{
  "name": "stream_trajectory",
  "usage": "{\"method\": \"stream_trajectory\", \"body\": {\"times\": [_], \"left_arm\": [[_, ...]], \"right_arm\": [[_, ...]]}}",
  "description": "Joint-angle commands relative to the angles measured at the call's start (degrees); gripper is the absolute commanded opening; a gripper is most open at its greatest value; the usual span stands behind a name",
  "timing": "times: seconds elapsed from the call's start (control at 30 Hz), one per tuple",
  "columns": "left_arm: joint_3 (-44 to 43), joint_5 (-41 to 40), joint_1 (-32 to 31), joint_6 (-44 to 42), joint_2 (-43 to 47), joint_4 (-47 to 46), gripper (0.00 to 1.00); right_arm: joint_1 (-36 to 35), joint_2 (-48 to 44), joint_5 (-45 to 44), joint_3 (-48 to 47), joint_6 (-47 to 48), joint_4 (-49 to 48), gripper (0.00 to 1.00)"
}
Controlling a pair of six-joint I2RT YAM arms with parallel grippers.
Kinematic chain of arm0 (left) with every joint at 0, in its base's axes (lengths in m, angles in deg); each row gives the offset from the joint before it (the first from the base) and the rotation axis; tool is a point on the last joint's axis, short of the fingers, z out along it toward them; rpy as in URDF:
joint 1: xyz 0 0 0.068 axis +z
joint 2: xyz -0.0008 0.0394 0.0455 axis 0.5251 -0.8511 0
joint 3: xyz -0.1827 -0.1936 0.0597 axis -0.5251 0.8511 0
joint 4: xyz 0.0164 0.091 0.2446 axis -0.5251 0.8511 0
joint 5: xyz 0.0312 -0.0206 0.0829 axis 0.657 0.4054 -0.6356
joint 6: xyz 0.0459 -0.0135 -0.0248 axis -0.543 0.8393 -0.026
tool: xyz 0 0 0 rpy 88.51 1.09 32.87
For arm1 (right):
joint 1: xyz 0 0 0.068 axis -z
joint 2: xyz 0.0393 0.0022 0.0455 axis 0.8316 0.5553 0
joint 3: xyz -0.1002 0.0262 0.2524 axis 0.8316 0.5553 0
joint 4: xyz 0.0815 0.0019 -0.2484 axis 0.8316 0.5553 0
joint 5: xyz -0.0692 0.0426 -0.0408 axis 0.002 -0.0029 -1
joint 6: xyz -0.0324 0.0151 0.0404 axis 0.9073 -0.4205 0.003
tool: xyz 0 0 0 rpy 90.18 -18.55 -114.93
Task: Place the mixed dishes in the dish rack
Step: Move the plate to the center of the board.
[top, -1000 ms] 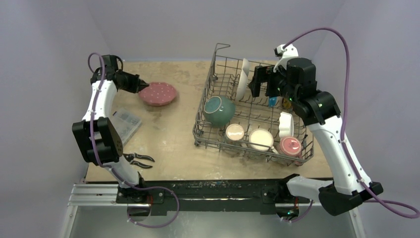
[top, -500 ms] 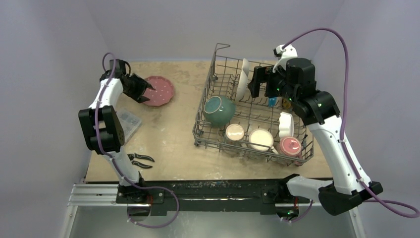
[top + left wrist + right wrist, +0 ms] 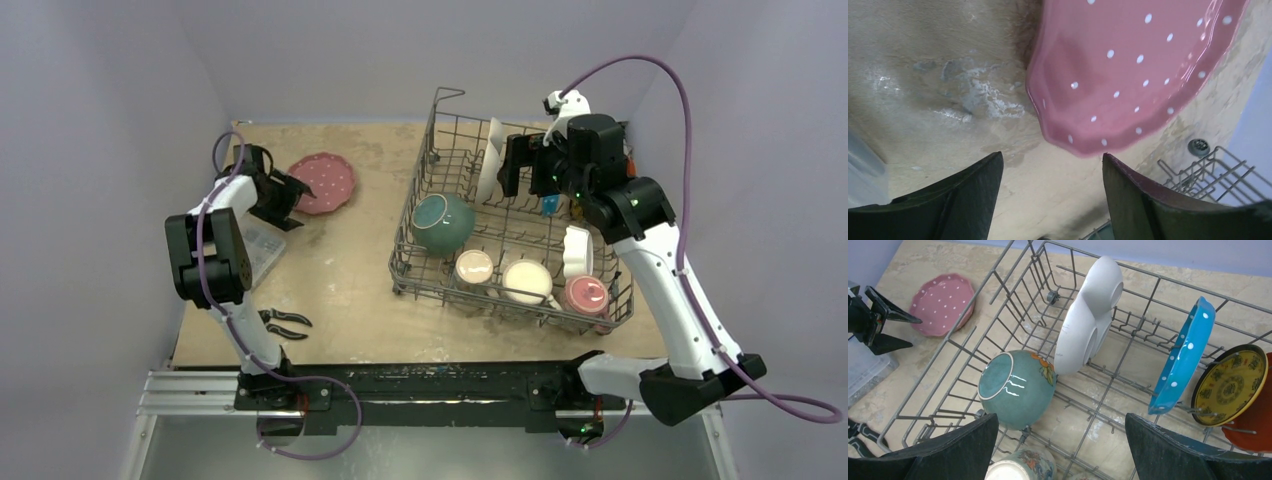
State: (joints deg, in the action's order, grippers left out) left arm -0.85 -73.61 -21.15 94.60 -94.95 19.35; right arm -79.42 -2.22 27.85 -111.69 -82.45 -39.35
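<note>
The plate's rim nearest the clear box [image 3: 1049,136] lies closest to my left gripper's open fingers, so they need to come down around it next, toward the pink dotted plate.
A pink dotted plate [image 3: 325,183] lies on the table at the back left, outside the dish rack [image 3: 420,200]. My left gripper [image 3: 292,203] is open just left of the plate, and its fingertips stop short of the rim [image 3: 1083,150] with nothing between them. My right gripper [image 3: 1060,416] hangs open and empty above the rack. The rack holds a teal bowl [image 3: 1015,387], a white divided plate [image 3: 1088,325], a blue plate [image 3: 1180,352], a yellow plate [image 3: 1230,382], an orange plate [image 3: 1258,415], mugs [image 3: 527,282] and a small white bowl [image 3: 577,250].
A clear plastic box [image 3: 255,250] sits at the table's left edge, right below my left gripper. Black-handled pliers [image 3: 280,322] lie near the front left corner. Walls close in the table on the left, back and right.
My left gripper has opened and let go of the pink plate, then moved a little toward the front. The plate now rests on the table. The right arm barely moved.
</note>
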Motion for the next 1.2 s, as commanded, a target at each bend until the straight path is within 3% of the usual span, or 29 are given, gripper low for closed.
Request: {"method": "stream_trajectory", "body": {"times": [0.0,0.13,0.37,0.57,0.97,1.17], "left_arm": [[-0.24,-2.73,0.21,9.64,-1.18,-4.42,0.68],[-1.64,-2.17,-0.18,15.44,-4.50,-3.46,0.54],[-6.81,-5.63,-2.36,20.37,-7.90,5.13,0.46],[-11.27,-8.17,-2.88,24.04,-9.75,12.65,0.33],[-13.47,-7.73,-3.36,30.33,-10.51,18.75,0.38],[-14.86,-14.11,-5.58,31.26,-10.43,17.61,0.40]], "right_arm": [[-0.08,0.30,-1.02,-2.54,-0.50,0.74,0.98],[-0.13,0.84,-0.93,-3.11,-0.53,0.99,0.98],[-0.08,2.09,-0.92,-4.53,-0.76,1.90,0.98],[-0.11,2.53,-0.86,-4.93,-0.79,2.03,0.98],[-0.12,2.87,-0.83,-5.02,-0.61,2.04,0.98],[-0.07,2.32,-0.88,-4.24,-0.89,1.69,0.98]]}}
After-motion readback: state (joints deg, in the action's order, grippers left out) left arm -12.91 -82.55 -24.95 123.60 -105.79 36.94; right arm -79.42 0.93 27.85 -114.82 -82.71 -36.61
